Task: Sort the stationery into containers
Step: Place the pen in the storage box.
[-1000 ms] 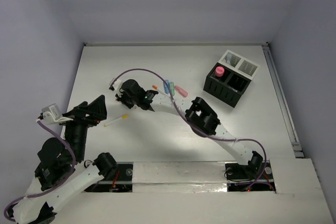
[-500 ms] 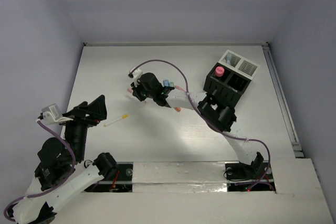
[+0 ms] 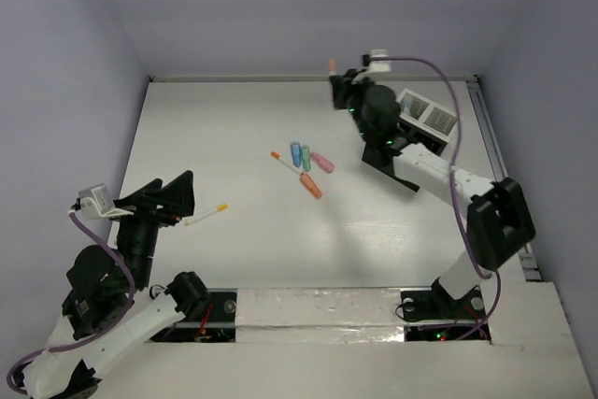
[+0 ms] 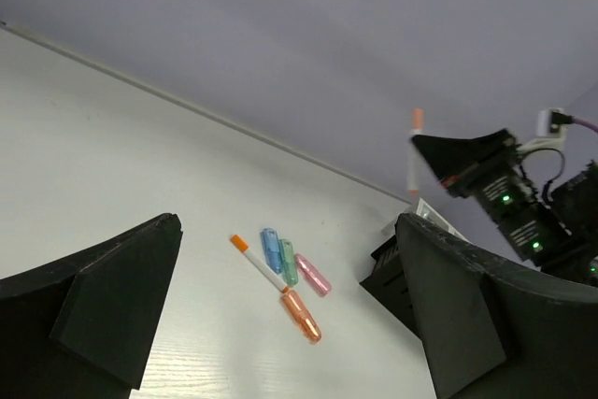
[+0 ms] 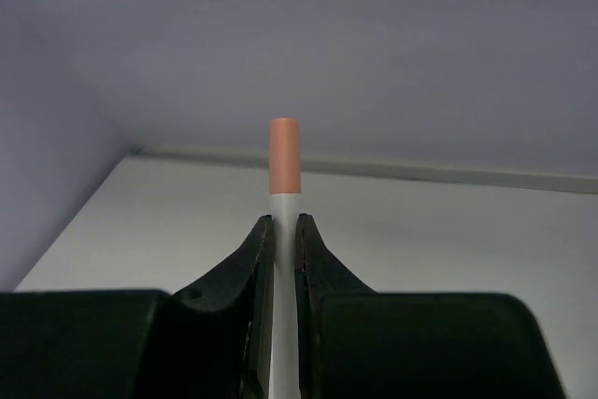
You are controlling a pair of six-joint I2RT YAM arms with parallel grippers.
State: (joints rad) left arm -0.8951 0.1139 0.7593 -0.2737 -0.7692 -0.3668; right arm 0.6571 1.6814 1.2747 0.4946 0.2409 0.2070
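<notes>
My right gripper is to swing to the right in the top view next, over the white tray's section by the purple cable, as that section is open for the pen.
My right gripper (image 3: 338, 81) is raised at the back of the table, just left of the containers, shut on a white pen (image 5: 284, 156) with a pinkish-orange cap that sticks up past the fingertips (image 5: 265, 231). The black box (image 3: 383, 163) is largely hidden under that arm; the white tray (image 3: 430, 111) adjoins it. Mid-table lie an orange-capped white pen (image 3: 280, 160), a blue piece (image 3: 295, 152), a green one (image 3: 305, 156), a pink one (image 3: 322, 163) and an orange one (image 3: 311, 186). My left gripper (image 3: 182, 198) is open near a yellow-tipped pen (image 3: 207, 216).
Walls rise close around the back and both sides of the white table (image 3: 234, 119). A purple cable (image 3: 448, 91) loops above the right arm, near the tray. The left wrist view shows the stationery cluster (image 4: 285, 273) ahead between its fingers.
My right gripper has swung from the table's middle left up and to the back right beside the containers, carrying the pen. The cluster it covered now shows. The left arm is still.
</notes>
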